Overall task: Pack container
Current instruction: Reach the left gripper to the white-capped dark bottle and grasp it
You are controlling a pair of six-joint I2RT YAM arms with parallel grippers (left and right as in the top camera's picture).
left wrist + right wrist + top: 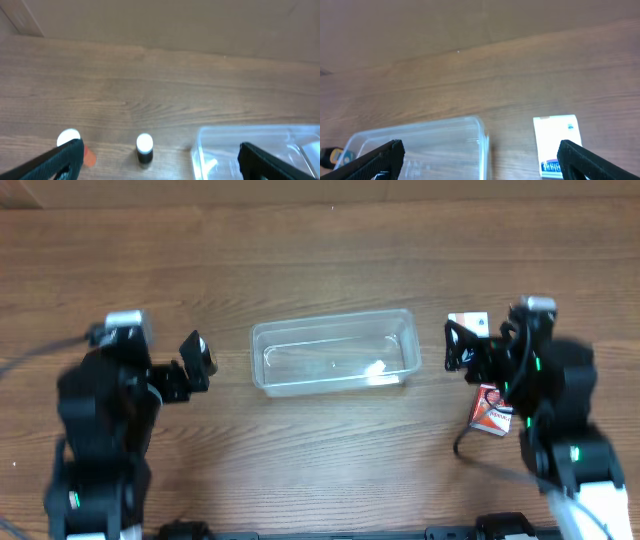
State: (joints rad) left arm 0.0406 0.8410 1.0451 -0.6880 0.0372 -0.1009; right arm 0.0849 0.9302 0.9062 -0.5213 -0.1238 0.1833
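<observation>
I need to lower my left gripper next onto the white cap of the small black bottle [145, 143], because it stands below the gripper, between its open fingers in the wrist view.
The clear plastic container [330, 321] lies in the middle of the table and looks empty. It also shows in the left wrist view [250, 142] and the right wrist view [420, 142]. My left gripper [203, 363] is open and empty just left of it; in its wrist view [160, 167] a small black bottle with a white cap [144, 148] stands between the jaws. An orange white-capped bottle [70, 137] is by the left jaw. My right gripper [455, 348] is open and empty just right of the container, jaws wide in its wrist view [482, 165].
A white and blue box [468, 322] lies by the right gripper and shows in the right wrist view [557, 142]. A red and white box [491, 410] lies partly under the right arm. The bottles are hidden under the left arm in the overhead view.
</observation>
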